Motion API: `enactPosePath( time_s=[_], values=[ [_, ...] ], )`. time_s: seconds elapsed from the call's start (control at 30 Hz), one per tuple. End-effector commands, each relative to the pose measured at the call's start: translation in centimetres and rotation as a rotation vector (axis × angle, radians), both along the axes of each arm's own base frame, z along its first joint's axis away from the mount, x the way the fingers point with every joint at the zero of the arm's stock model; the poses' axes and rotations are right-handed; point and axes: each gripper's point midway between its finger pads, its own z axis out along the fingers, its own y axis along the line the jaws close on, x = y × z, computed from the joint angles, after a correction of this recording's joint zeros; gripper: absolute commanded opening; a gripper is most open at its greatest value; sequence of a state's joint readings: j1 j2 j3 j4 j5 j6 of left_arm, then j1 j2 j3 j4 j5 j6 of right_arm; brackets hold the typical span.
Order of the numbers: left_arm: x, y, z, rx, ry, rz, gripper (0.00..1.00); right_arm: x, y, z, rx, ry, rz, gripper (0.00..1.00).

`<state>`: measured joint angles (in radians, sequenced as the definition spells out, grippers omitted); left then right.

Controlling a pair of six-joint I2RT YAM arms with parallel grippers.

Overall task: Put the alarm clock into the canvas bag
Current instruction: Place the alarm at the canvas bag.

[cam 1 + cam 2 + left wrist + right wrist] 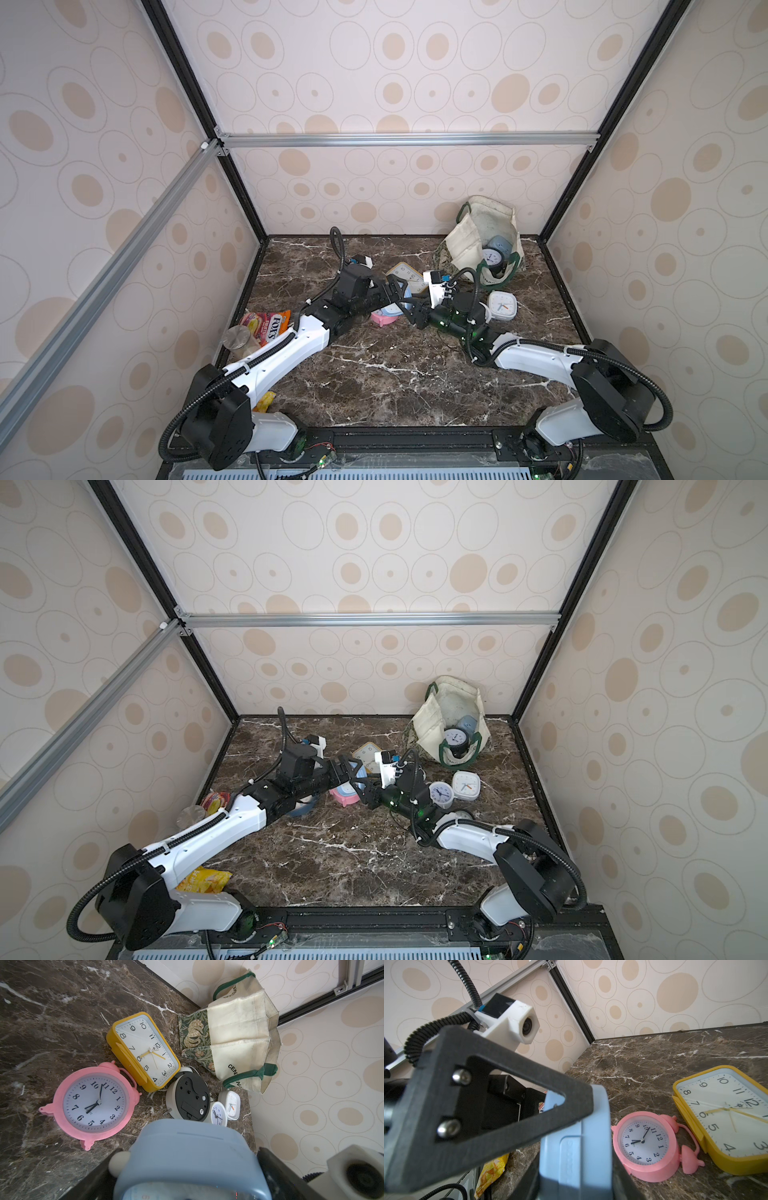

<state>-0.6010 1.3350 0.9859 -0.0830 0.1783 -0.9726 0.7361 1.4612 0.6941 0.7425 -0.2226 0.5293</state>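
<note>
My right gripper carries the light blue clock outward into the canvas bag's opening (488,231) next and releases it, since the opening lies outward and faces the front.
A light blue alarm clock (187,1157) hangs above the middle of the table, held between both arms. My left gripper (187,1178) is shut across its width, and one of its dark fingers (488,1105) lies against the clock's rim. My right gripper (575,1184) is shut across the clock's (577,1147) thickness. In both top views the grippers meet at mid-table (401,295) (368,789). The canvas bag (469,245) (239,1032) stands upright at the back right. Its mouth faces up, with a round white-faced clock (491,257) inside.
On the table below lie a pink clock (93,1103), a yellow rectangular clock (143,1049), a face-down white bell clock (189,1097), a small round clock (218,1114) and a small square one (503,305). A snack packet (268,326) and a lidded jar (237,338) sit at the left edge.
</note>
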Motion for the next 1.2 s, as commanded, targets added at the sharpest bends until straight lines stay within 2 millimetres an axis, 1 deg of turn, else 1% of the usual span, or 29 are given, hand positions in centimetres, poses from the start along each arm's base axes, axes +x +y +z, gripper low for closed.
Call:
enactPosePath(
  time_s=[0.0,0.07,0.1,0.2,0.3,0.37,0.4,0.47,0.57,0.63,0.67,0.7,0.77,0.9,1.0,1.07,1.13,1.17],
  values=[
    [-0.3,-0.5,3.0,-0.042,-0.075,-0.03,0.98,0.2,-0.6,2.8,0.034,-0.066,-0.04,0.16],
    [-0.5,-0.7,3.5,-0.031,-0.094,-0.05,0.98,0.6,-1.6,3.3,0.008,-0.088,-0.093,0.1],
    [-0.4,-0.8,4.3,-0.028,-0.116,-0.065,0.98,1.1,-2.6,3.2,-0.033,-0.083,-0.153,0.09],
    [-0.7,-0.1,7.1,0.006,-0.194,-0.072,0.98,2.5,-7.2,4.0,-0.095,-0.098,-0.356,0.03],
    [-1.0,1.2,10.1,0.017,-0.274,-0.057,0.98,3.8,-11.6,4.8,-0.08,-0.095,-0.457,0.03],
    [-1.2,2.1,11.2,0.044,-0.302,-0.044,0.98,4.8,-14.4,5.4,-0.087,-0.087,-0.533,0.02],
    [-1.3,2.3,11.4,0.057,-0.309,-0.043,0.98,5.3,-16.0,6.1,-0.082,-0.098,-0.589,0.02],
    [-1.5,2.5,11.0,0.066,-0.3,-0.041,0.98,6.3,-19.2,7.6,-0.072,-0.136,-0.697,0.03],
    [-1.9,2.4,9.4,0.066,-0.272,-0.057,0.98,8.9,-23.7,9.4,-0.045,-0.182,-0.885,0.02],
    [-2.2,2.5,8.3,0.075,-0.251,-0.065,0.98,10.9,-25.6,10.0,-0.005,-0.195,-0.955,0.01],
    [-2.3,2.5,7.9,0.075,-0.241,-0.069,0.98,11.7,-26.0,10.3,0.011,-0.205,-0.983,0.0],
    [-2.6,2.5,7.5,0.073,-0.233,-0.074,0.98,12.6,-27.6,10.6,0.023,-0.217,-1.037,0.0],
    [-3.0,2.7,6.9,0.07,-0.22,-0.072,0.98,14.2,-28.6,10.9,0.04,-0.233,-1.093,0.01],
    [-3.9,3.4,5.4,0.09,-0.188,-0.069,0.98,18.4,-29.7,10.0,0.023,-0.225,-1.153,0.01],
    [-4.5,4.1,4.6,0.109,-0.167,-0.062,0.98,21.6,-30.5,8.6,-0.015,-0.186,-1.201,0.02],
    [-4.8,4.7,4.5,0.119,-0.162,-0.045,0.98,23.1,-31.4,7.6,-0.023,-0.153,-1.248,0.03],
    [-5.2,5.1,4.5,0.122,-0.164,-0.037,0.98,24.5,-32.1,6.7,-0.008,-0.126,-1.246,0.06],
    [-5.3,5.3,4.6,0.125,-0.165,-0.032,0.98,25.1,-32.5,6.3,-0.021,-0.11,-1.263,0.1]
  ],
)
